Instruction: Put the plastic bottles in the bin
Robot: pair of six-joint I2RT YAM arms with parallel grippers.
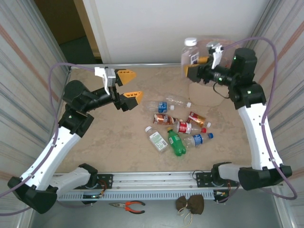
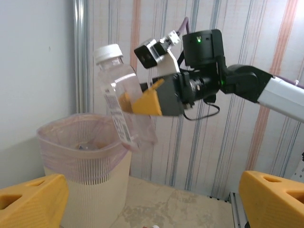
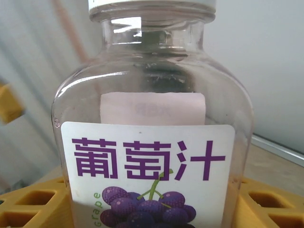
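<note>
The bin's opening [image 1: 228, 54] is below, so next I should move the bottle in my right gripper in past the bin's pink rim, lower it inside and let go.
My right gripper [image 1: 195, 64] is shut on a clear, white-capped plastic bottle [image 1: 189, 53] and holds it upright at the far right. From the left wrist that bottle [image 2: 121, 107] hangs just over the rim of the pale pink bin [image 2: 85, 156]. The right wrist view has its purple grape label [image 3: 152, 156] close up between the yellow fingers [image 3: 270, 206]. Several more plastic bottles [image 1: 176, 127] lie in a cluster mid-table, among them a green one [image 1: 176, 142]. My left gripper [image 1: 128, 87] is open and holds nothing, left of the cluster. The bin [image 1: 207, 98] stands under the right arm.
A white wall and a metal rail bound the far table edge. Corrugated panels close both sides. Pliers [image 1: 127, 206] and a small brown pouch [image 1: 190, 204] lie below the arm bases, off the table.
</note>
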